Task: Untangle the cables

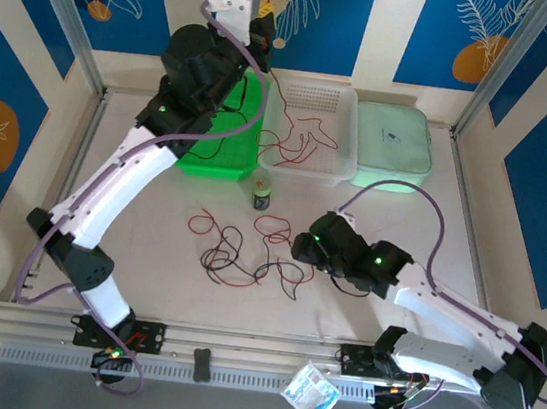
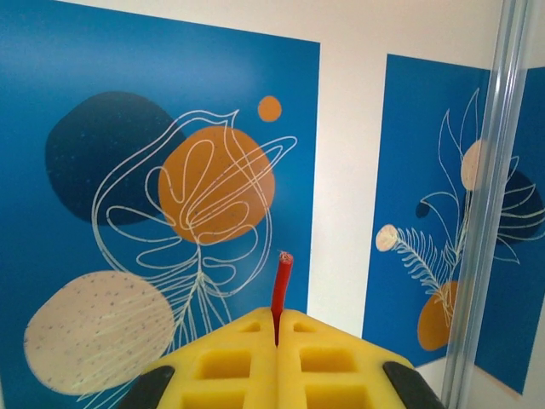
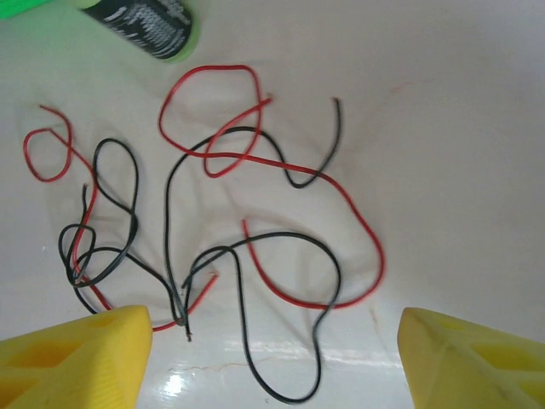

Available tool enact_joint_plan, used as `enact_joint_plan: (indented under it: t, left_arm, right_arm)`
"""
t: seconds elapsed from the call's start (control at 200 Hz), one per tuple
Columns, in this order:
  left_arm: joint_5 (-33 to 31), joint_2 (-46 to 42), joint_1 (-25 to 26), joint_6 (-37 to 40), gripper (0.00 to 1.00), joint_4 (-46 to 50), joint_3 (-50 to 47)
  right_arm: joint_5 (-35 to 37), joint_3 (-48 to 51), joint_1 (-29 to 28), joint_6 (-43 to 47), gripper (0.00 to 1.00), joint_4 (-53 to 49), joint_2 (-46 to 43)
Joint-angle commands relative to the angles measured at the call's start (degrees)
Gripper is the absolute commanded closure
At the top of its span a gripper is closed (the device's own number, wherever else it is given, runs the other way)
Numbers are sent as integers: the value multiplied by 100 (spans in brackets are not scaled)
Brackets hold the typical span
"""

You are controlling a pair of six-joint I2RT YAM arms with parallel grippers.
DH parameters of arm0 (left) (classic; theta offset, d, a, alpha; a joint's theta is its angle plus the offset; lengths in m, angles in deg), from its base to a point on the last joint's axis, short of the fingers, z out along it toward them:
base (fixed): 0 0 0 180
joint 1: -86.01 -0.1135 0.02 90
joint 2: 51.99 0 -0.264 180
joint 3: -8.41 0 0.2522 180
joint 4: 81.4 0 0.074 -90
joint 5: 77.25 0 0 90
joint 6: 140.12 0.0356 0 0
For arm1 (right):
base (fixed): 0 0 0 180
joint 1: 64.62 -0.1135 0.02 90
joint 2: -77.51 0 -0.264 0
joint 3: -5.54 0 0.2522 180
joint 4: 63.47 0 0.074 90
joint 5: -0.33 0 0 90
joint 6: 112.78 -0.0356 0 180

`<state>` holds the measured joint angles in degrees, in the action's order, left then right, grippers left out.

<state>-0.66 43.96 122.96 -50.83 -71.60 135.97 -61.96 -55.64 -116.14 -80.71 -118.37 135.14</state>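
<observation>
Red cables already lie on the white basket's bottom, so my left gripper should next come down and tilt down over it to release the red cable.
A loose tangle of thin red and black cables (image 1: 247, 249) lies on the white table in front of the arms. In the right wrist view the same cables (image 3: 247, 213) spread out below my right gripper (image 3: 277, 345), which hovers open just above them with nothing between its yellow fingers (image 3: 81, 358). My left gripper (image 1: 264, 24) is raised high at the back, shut on a red cable whose tip (image 2: 282, 285) sticks out between the yellow fingers (image 2: 230, 362). That red cable (image 1: 297, 142) hangs down into the white basket.
A green bin (image 1: 222, 152), a white mesh basket (image 1: 339, 102) and a mint lidded box (image 1: 395, 140) line the back. A small dark can (image 1: 260, 196) stands just behind the tangle. A plastic packet (image 1: 310, 392) lies at the near rail.
</observation>
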Motion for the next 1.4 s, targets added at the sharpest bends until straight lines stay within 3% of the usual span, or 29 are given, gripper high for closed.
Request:
enact_joint_plan:
  t: [0.0, 0.23, 0.655, 0.835, 1.0, 1.085, 1.145, 1.211, 1.296, 1.321, 1.361, 1.396]
  left_arm:
    - [154, 483, -1, 119, 100, -980, 331]
    - [116, 1821, -89, -9, 100, -1188, 1087]
    - [-188, 3243, -311, -985, 100, -989, 433]
    - [-180, 3756, -313, -1163, 100, -561, 613]
    - [-233, 4438, -316, -1257, 100, 317, 1385]
    - [-337, 4804, -309, -1223, 86, 989, 1952]
    - [-353, 5001, -311, -1173, 67, 1483, 2377]
    - [-351, 5037, -311, -1112, 39, 1850, 2616]
    - [-390, 4848, -311, -1021, 20, 2084, 2621]
    - [-398, 4778, -311, -988, 10, 2151, 2614]
    - [-402, 4654, -311, -903, 1, 2261, 2627]
    - [-408, 4530, -310, -836, 0, 2372, 2635]
  right_arm:
    - [196, 291, 95, -352, 23, -330, -493]
    - [203, 695, 134, -685, 23, -564, -1134]
    - [149, 946, 90, -913, 23, -679, -1267]
    - [123, 978, 92, -917, 23, -636, -1255]
    - [86, 998, 82, -948, 23, -631, -1263]
    - [86, 998, 66, -966, 23, -674, -1270]
    - [90, 998, 65, -966, 23, -681, -1280]
    - [103, 993, 63, -956, 23, -676, -1280]
    - [96, 980, 69, -932, 23, -642, -1267]
    - [95, 972, 66, -922, 23, -634, -1262]
    - [87, 964, 65, -905, 23, -618, -1254]
    - [73, 963, 64, -889, 23, -603, -1242]
